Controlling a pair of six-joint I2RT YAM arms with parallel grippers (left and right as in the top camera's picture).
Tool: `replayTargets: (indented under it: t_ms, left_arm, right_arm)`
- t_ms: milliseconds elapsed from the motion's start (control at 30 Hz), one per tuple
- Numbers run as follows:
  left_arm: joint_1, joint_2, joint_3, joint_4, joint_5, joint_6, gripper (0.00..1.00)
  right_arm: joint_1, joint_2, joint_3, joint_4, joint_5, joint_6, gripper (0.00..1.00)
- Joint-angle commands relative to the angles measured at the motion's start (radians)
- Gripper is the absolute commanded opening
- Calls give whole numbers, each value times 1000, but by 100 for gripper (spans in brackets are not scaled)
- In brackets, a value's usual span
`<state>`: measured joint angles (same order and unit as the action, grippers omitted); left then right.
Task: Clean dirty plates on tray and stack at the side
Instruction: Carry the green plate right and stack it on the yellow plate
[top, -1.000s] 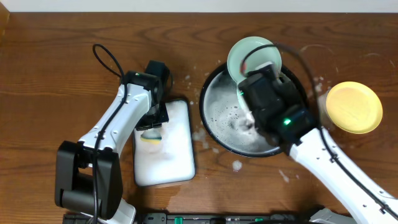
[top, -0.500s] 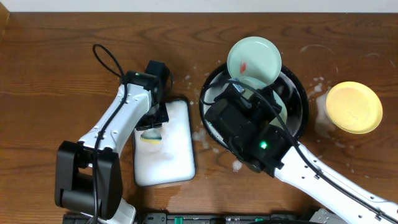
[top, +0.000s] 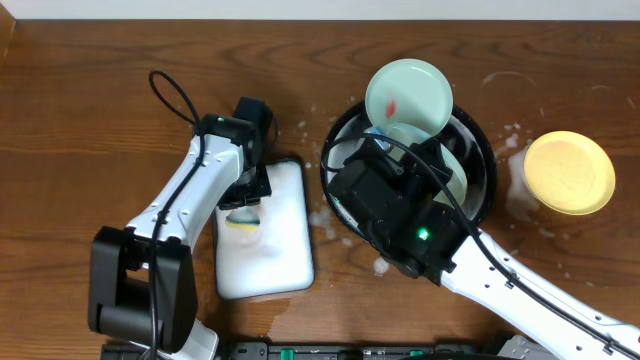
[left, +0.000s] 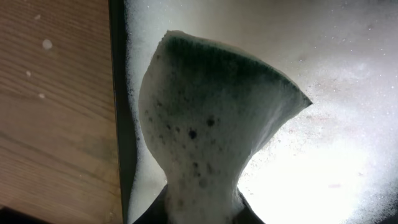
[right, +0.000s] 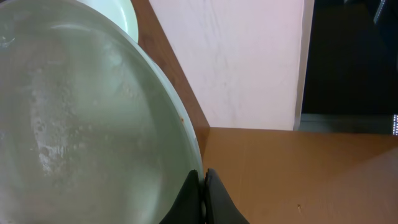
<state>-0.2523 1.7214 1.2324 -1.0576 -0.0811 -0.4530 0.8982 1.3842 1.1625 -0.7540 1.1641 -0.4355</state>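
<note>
Next, my right gripper moves its mint-green plate to the right in the overhead view and down onto the yellow plate (top: 570, 172), then releases it, as that one lies aside.
My right gripper (right: 202, 190) is shut on the rim of a wet pale mint-green plate (right: 81, 124) and holds it tilted over the black soapy tray (top: 489, 180). In the overhead view only the plate's edge (top: 453, 172) shows past my right wrist (top: 400, 215). A second mint-green plate (top: 408, 92) with a red smear leans on the tray's far rim. The pale yellow plate (top: 570, 172) lies on the bare wet tabletop at the right. My left gripper (top: 243, 203) is shut on a foamy sponge (left: 211, 118) over the white tray (top: 280, 250).
White soap splashes (top: 381, 266) lie on the wood around the black tray. The white wall (right: 249, 56) stands behind the table's far edge. A cable loop (top: 172, 95) rises from the left arm.
My right arm has swung left and toward the front over the black tray, carrying the mint-green plate. In the last half second it barely moved. The left arm has not moved.
</note>
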Motion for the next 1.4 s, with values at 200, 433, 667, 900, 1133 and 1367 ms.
replayTargets:
  t_ms: [200,433,667,900,1133,1367]
  left_arm:
    - [5,3,-1,-3,-9,-15,17]
    - [5,3,-1,-4,-9,-15,17]
    - [5,3,-1,-4,-9,-15,17]
    - [5,3,-1,-4,-9,-15,17]
    - [4,3,-1,-4,-9,-15,17]
    - [5,3,-1,-5,-9,-15,17]
  right_arm:
    - [6,-17,17,10,41,37,1]
    - [6,-17,17,10,40,39,1]
    - [-10,-17,17,10,40,79,1]
    - [-75,-17,16,3,22,229,1]
    - [-307,-17,16,-85,-285,518,1]
    - [-770,-22,16,-95,-853,683,1]
